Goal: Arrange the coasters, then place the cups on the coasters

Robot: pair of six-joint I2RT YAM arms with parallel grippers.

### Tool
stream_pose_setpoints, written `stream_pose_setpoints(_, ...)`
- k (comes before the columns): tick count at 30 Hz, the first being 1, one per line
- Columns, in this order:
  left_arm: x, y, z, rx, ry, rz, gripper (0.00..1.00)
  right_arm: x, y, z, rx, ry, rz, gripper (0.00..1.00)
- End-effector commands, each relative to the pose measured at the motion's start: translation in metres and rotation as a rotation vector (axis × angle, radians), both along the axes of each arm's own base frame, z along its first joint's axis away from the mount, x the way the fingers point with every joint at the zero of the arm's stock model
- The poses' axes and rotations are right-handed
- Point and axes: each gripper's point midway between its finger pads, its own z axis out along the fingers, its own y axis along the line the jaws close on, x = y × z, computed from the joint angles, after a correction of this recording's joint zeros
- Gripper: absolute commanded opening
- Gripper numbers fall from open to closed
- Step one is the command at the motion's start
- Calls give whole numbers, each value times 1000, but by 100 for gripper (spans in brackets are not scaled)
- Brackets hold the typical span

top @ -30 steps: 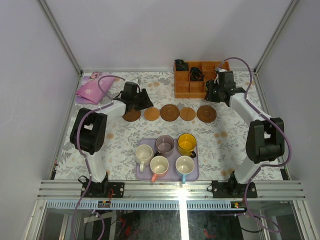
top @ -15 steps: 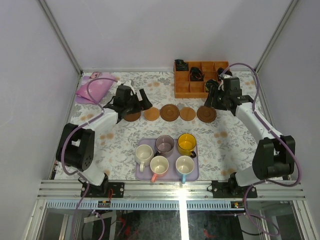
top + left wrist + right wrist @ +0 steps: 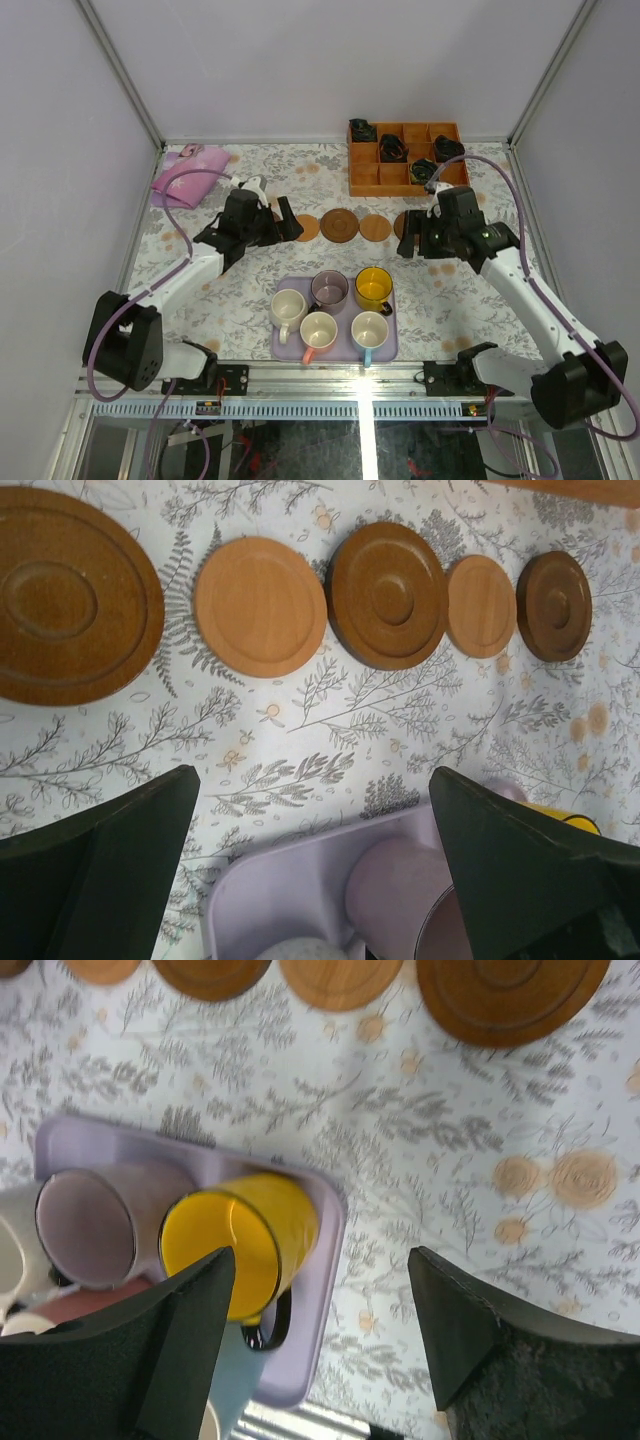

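The yellow cup's black handle [image 3: 387, 308] [image 3: 269, 1330] juts out past the cup's rim, so next my right gripper lowers back toward the tray and closes around that handle.
Five round wooden coasters lie in a row across the mat: a dark one [image 3: 70, 595], tan [image 3: 260, 607], dark [image 3: 388, 595], tan [image 3: 482, 606] and dark [image 3: 554, 605]. In the top view the end ones are partly hidden under the grippers. The cups stand on a lilac tray [image 3: 387, 347]: cream [image 3: 288, 307], mauve [image 3: 330, 290], yellow [image 3: 373, 288], cream with a pink handle [image 3: 318, 330], and one with a blue handle [image 3: 369, 330]. My left gripper [image 3: 283, 222] [image 3: 315, 820] hangs open above the tray's far left corner. My right gripper [image 3: 420, 243] [image 3: 322, 1260] is open just right of the yellow cup [image 3: 235, 1245], holding nothing.
An orange-brown wooden box [image 3: 405, 170] with square compartments holding black cable bundles sits at the back right. A pink cloth pouch [image 3: 185, 172] lies at the back left. The tray's right edge [image 3: 325, 1290] lies below the right gripper.
Both grippers have opened wide and drawn back from the left end of the coaster row and the front of the wooden box toward the tray. The coasters and cups have stayed in place.
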Motion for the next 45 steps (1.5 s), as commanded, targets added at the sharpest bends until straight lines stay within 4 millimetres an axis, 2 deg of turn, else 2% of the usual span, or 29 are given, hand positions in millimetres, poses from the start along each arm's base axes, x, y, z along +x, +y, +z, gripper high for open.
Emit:
stream_pose_setpoints(1, -11, 6, -4, 21, 0, 9, 100, -48, 7, -6, 19, 79, 62, 78)
stream_pose_setpoints(7, -11, 2, -1, -6, -17, 6, 100, -89, 11, -23, 25, 142, 119, 76)
stream_pose_setpoints(12, -11, -1, -3, -28, -16, 9, 100, -104, 18, -32, 32, 166, 138, 72)
stream_pose_setpoints(26, -12, 4, -9, -31, -19, 50, 100, -111, 33, -54, -11, 216, 223, 65)
stream_pose_setpoints(45, -10, 6, -20, -25, -2, 75, 100, -121, 54, -72, -12, 278, 326, 64)
